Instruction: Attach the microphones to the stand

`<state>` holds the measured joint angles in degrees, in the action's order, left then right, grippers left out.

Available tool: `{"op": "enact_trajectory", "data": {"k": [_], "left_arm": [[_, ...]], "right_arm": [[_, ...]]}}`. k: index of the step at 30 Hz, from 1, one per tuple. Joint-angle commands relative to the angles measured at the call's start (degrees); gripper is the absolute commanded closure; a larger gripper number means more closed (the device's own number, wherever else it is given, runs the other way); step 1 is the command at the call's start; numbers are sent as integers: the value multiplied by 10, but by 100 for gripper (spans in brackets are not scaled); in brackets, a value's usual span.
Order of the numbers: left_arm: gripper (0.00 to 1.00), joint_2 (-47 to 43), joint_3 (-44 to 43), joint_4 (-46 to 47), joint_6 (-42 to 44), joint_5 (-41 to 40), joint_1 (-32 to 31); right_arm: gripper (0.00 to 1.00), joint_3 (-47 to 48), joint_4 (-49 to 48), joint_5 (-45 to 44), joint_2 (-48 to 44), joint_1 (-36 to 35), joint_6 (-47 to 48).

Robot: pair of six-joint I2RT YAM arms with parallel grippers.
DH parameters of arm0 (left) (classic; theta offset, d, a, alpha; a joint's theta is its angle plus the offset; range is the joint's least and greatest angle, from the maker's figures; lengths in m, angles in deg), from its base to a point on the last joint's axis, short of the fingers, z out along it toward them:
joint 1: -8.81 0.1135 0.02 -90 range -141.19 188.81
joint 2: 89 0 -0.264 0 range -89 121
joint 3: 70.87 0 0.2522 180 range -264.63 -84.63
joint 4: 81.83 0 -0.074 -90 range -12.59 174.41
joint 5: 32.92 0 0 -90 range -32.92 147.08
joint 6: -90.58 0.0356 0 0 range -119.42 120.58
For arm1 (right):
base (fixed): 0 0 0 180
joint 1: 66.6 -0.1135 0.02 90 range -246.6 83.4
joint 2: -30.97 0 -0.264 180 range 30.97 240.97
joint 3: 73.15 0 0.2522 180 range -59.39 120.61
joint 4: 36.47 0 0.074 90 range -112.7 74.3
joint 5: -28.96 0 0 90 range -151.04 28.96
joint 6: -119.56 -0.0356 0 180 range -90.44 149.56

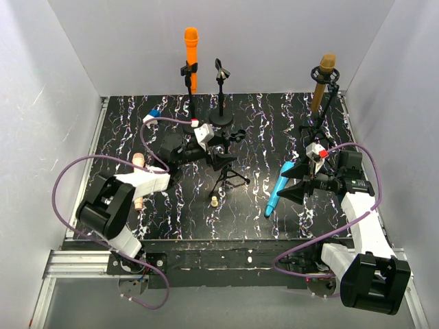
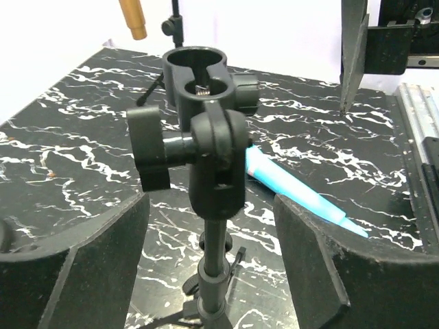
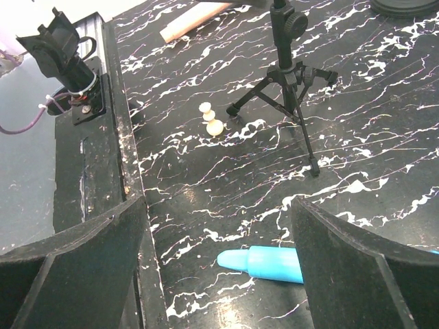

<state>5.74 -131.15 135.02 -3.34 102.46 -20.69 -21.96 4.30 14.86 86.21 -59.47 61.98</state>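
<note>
Because the light blue microphone lies crosswise to my open fingers, I will turn my right gripper and lower it astride the microphone's body beside the wider far end (image 1: 281, 178).
The orange microphone (image 1: 191, 51) and the golden-brown microphone (image 1: 322, 82) stand clipped in stands at the back. The light blue microphone (image 1: 274, 199) lies on the table; it also shows in the right wrist view (image 3: 267, 264) and the left wrist view (image 2: 302, 199). The pale pink microphone (image 1: 138, 162) lies at the left, partly under my left arm. My left gripper (image 2: 212, 260) is open, its jaws either side of the small tripod stand's pole (image 2: 216, 247), below its empty clip (image 2: 202, 75). My right gripper (image 3: 216, 274) is open just above the blue microphone's end.
An empty stand with a round base (image 1: 221, 89) stands between the two back stands. A tiny beige peg (image 3: 212, 122) lies near the tripod's legs (image 3: 288, 79). White walls close in three sides. A metal rail (image 1: 82, 264) runs along the near edge.
</note>
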Motion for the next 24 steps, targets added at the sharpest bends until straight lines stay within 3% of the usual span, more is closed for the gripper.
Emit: {"op": "enact_trajectory", "data": {"k": [1, 7, 12, 16, 19, 24], "left_arm": [[23, -89, 31, -41, 37, -64, 0], [2, -212, 82, -144, 66, -179, 4], [2, -325, 81, -309, 12, -260, 7], [2, -404, 44, -525, -27, -386, 10], [2, -454, 30, -638, -35, -443, 11], [2, -512, 42, -720, -14, -439, 11]], "right_arm": [[8, 24, 3, 19, 2, 4, 10], [8, 25, 8, 12, -2, 7, 16], [8, 24, 12, -6, -13, 7, 20], [8, 20, -4, -43, -36, 12, -30], [9, 54, 36, -114, -33, 11, -76], [11, 129, 117, -286, 0, 7, -172]]}}
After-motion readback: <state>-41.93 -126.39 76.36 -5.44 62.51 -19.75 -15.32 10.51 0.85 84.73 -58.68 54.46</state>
